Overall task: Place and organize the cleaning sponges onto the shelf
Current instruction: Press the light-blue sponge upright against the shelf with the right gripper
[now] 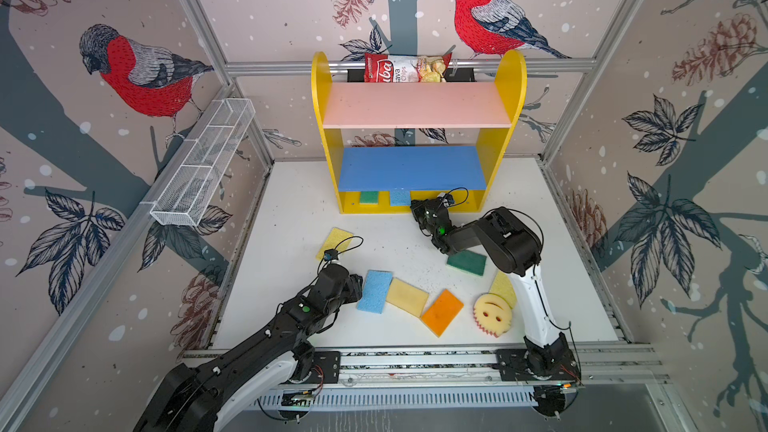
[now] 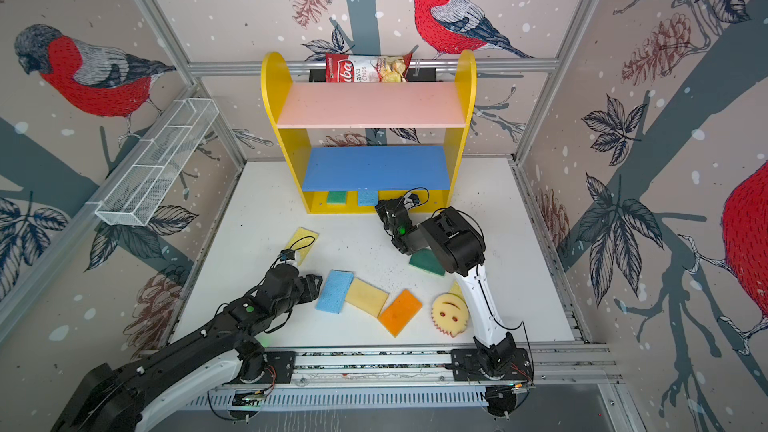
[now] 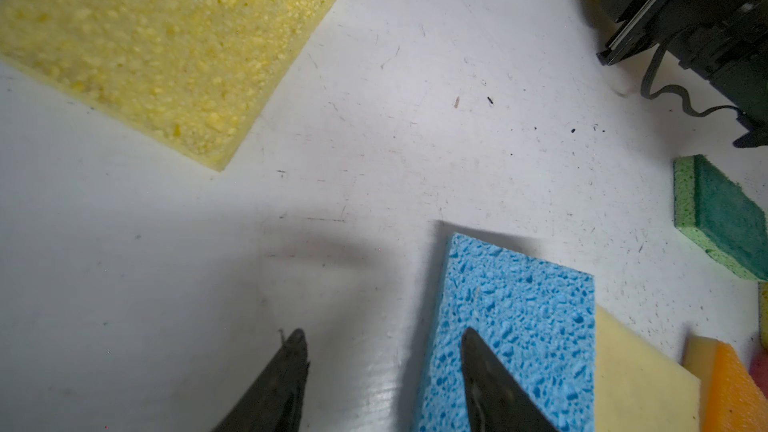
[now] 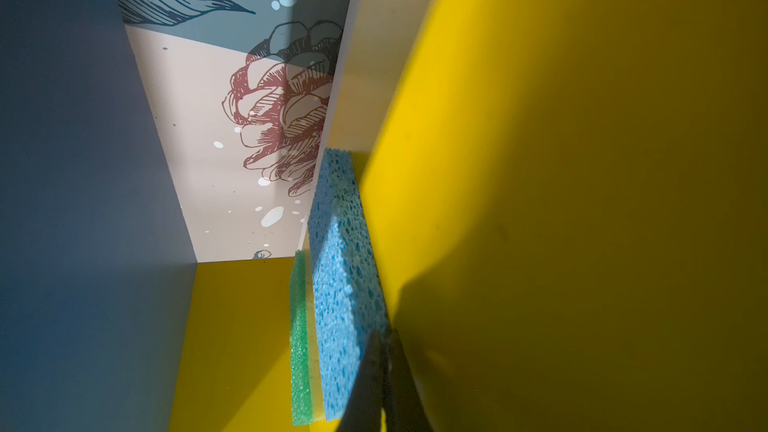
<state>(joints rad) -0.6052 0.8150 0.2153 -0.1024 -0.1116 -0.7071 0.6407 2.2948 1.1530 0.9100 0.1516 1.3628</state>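
My left gripper lowers outward and shifts sideways over the loose blue sponge [image 1: 366,277] [image 3: 436,316] and closes next, as it lies below, under only one of the open fingers and not yet between them.
The shelf [image 1: 415,116] stands at the back of the table. Its yellow base holds a green sponge [image 1: 369,197] and a blue sponge [image 4: 340,305]. My right gripper [image 4: 384,336] is shut and empty, its tips low on the base right beside that blue sponge. Loose on the table lie a yellow sponge [image 3: 166,43], a blue one [image 1: 375,290], a pale yellow one [image 1: 406,297], an orange one [image 1: 442,311], a dark green one [image 1: 466,263] and the round smiley sponge [image 1: 493,313]. My left gripper [image 3: 382,336] is open, one finger over the loose blue sponge's [image 3: 519,326] edge.
A red-and-white chips bag [image 1: 405,68] sits in a black basket [image 1: 357,75] behind the shelf top. A white wire-mesh basket [image 1: 203,164] hangs on the left wall. Another yellow sponge [image 1: 502,286] is partly hidden by the right arm.
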